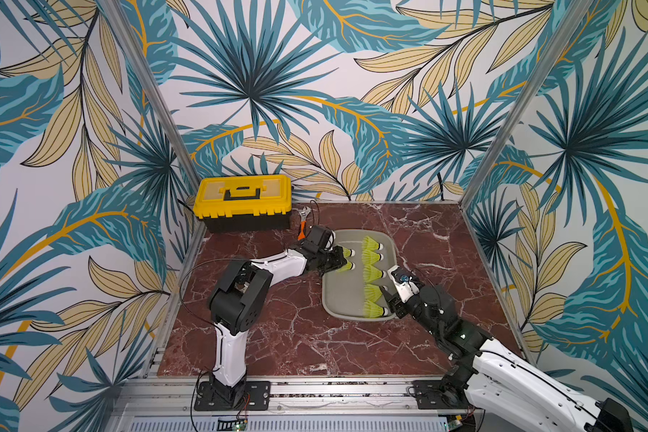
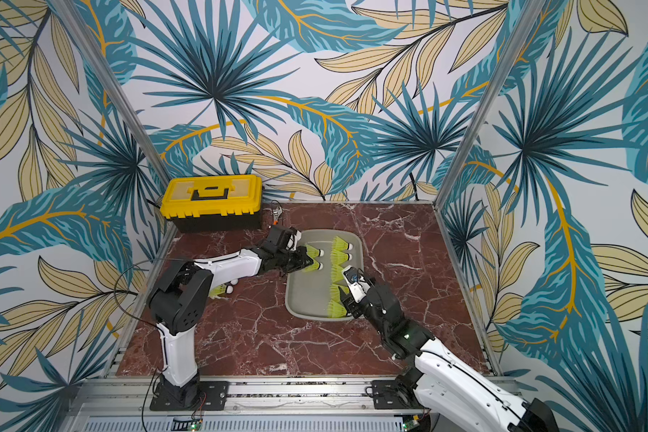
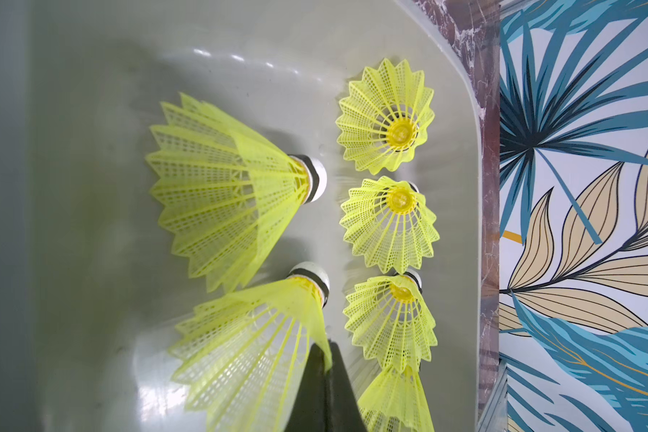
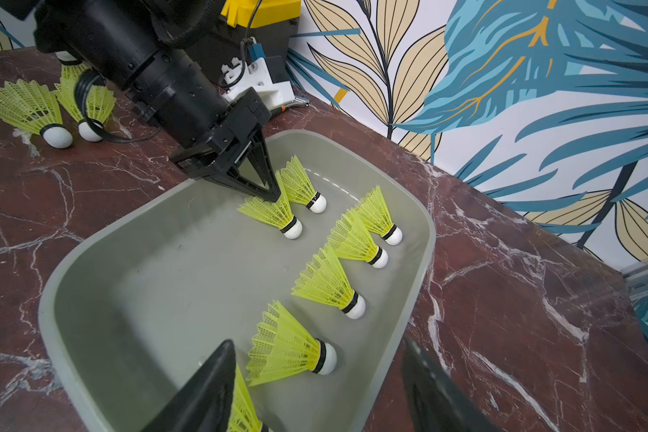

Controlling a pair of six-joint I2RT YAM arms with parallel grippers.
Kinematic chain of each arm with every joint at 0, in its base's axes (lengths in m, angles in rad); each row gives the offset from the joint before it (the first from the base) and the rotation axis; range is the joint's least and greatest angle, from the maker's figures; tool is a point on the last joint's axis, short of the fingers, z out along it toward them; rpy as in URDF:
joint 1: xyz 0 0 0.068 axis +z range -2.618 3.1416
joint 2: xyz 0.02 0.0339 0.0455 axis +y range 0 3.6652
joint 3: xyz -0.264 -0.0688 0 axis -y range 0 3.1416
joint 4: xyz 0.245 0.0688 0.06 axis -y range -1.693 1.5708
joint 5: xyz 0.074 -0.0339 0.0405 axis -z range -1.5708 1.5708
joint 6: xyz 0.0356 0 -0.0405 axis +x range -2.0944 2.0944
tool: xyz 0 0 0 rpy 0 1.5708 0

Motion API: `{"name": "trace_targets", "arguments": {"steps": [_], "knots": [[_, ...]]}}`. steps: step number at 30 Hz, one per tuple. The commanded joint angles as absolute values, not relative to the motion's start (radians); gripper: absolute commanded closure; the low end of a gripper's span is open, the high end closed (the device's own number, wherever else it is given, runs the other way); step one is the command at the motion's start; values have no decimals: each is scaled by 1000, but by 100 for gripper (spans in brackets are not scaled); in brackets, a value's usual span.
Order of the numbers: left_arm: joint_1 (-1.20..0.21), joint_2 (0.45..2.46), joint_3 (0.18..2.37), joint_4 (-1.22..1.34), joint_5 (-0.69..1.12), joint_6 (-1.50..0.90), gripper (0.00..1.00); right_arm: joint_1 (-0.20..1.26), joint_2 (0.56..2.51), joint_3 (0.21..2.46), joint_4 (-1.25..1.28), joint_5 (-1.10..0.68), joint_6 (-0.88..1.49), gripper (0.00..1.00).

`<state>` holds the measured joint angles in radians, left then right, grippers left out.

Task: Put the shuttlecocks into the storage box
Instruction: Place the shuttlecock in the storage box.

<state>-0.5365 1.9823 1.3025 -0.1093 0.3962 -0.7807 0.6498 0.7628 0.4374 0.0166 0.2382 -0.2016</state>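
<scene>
My left gripper will next move gently outward to get closer to the box's bare bottom [image 1: 348, 260] [image 3: 279, 253] beside the corner shuttlecock and let go of the skirt edge of its shuttlecock, because that part of the bottom is just outward.
The grey storage box [image 1: 343, 295] [image 2: 307, 295] lies mid-table and holds several neon yellow-green shuttlecocks [image 1: 371, 245]. My left gripper [image 1: 337, 262] [image 3: 328, 348] reaches in over the box's far left rim and is shut on the skirt edge of one shuttlecock [image 3: 247, 355] [image 4: 274, 213], which rests on the box floor. My right gripper [image 1: 390, 303] [image 4: 317, 340] is open at the near right corner, with one finger over the box [image 4: 165, 280] and the other outside the rim. A shuttlecock [image 4: 240, 407] lies against the inner finger. Three more shuttlecocks [image 4: 27, 108] [image 2: 219, 290] lie on the table, under the left arm.
A yellow-lidded black toolbox [image 1: 244, 202] stands at the back left corner, and an orange-handled wrench [image 1: 303, 222] lies beside it. Metal frame posts and patterned walls close in the marble table [image 1: 296, 336] on three sides.
</scene>
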Motion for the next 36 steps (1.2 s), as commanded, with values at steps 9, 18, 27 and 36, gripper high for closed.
{"name": "trace_targets", "arguments": {"steps": [9, 18, 27, 36], "knots": [[-509, 2037, 1419, -182, 370, -733, 99, 654, 742, 411, 0, 258, -187, 29], [-508, 2067, 1448, -198, 387, -725, 92, 654, 745, 407, 1, 261, -186, 29], [-507, 2079, 1492, -236, 380, -706, 82, 654, 744, 404, 0, 265, -187, 29], [-505, 2073, 1515, -268, 353, -686, 76, 653, 744, 403, 3, 268, -189, 29]]}}
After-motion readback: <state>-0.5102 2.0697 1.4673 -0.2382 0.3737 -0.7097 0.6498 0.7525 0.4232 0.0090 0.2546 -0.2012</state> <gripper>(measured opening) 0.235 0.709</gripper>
